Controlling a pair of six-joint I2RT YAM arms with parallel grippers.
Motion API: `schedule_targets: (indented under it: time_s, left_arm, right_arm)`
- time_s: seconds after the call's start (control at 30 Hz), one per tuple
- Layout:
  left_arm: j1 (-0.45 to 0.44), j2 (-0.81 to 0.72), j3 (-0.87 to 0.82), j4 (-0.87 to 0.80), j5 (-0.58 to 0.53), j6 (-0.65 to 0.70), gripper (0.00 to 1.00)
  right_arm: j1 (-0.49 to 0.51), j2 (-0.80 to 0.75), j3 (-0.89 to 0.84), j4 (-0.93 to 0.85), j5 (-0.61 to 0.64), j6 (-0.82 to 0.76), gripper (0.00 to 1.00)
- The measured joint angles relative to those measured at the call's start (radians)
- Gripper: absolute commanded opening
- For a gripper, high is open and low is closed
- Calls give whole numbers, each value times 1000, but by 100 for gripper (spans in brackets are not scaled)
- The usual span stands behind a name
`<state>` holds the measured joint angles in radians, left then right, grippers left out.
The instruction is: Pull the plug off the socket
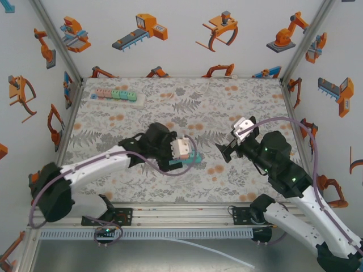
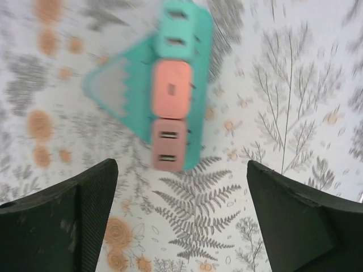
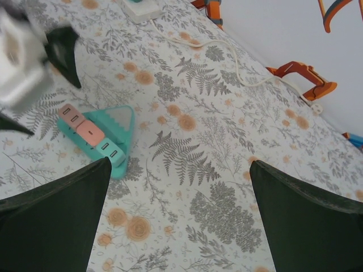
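Note:
The teal plug [image 1: 193,154] [image 3: 111,152] sits at the row's end nearest my right gripper. The gripper comes across and down onto it next, turning its fingers to straddle it.
A flat teal triangular tray with a pink, a coral and a teal block in a row lies on the flowered table. My left gripper [image 2: 181,165] hovers just above it, open, with nothing between its fingers [image 2: 85,209]. From above, the left gripper [image 1: 184,154] sits at mid table. The socket strip [image 1: 116,95] with pastel sections lies far off at the back left. My right gripper [image 1: 226,152] hangs open and empty to the right of the tray.
A white cable [image 3: 227,56] runs from the socket strip [image 3: 139,8] along the back wall. Printed walls with metal posts [image 1: 59,39] close in the table on three sides. The left arm's wrist [image 3: 20,62] is a blur at the upper left of the right wrist view.

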<state>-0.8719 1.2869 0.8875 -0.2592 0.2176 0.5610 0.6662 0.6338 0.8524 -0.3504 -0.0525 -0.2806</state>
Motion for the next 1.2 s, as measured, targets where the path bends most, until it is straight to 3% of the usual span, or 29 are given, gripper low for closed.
schedule_targets:
  time_s: [0.13,0.27,0.4,0.5,0.57,0.7,0.9,1.2]
  left_arm:
    - [158,-121,-6,164,76,-212,89]
    - [269,-73,36,248,78,-433,89]
    - [331,51,87,284,87,-652,89]
    - [349,138,100,297,99,-775,89]
    - [352,198,116,293,119,-829,90]
    - [351,294,140,279,167,-884,90]
    - [350,360,145,216,195,-886,87]
    - [297,478,175,149,247,-886,76]
  right_arm:
    - [0,66,-2,19,-57,-122,99]
    - [0,182,-3,27,-171,-282,98]
    - [0,362,-1,24,-297,-410,84]
    - [0,507,13,14,-368,-480,68]
    - [0,587,23,11,-400,-503,67]
    - [0,711,26,35,-439,-532,63]
    - [0,836,27,99,-491,-552,44]
    - [0,899,29,154,-510,-557,26]
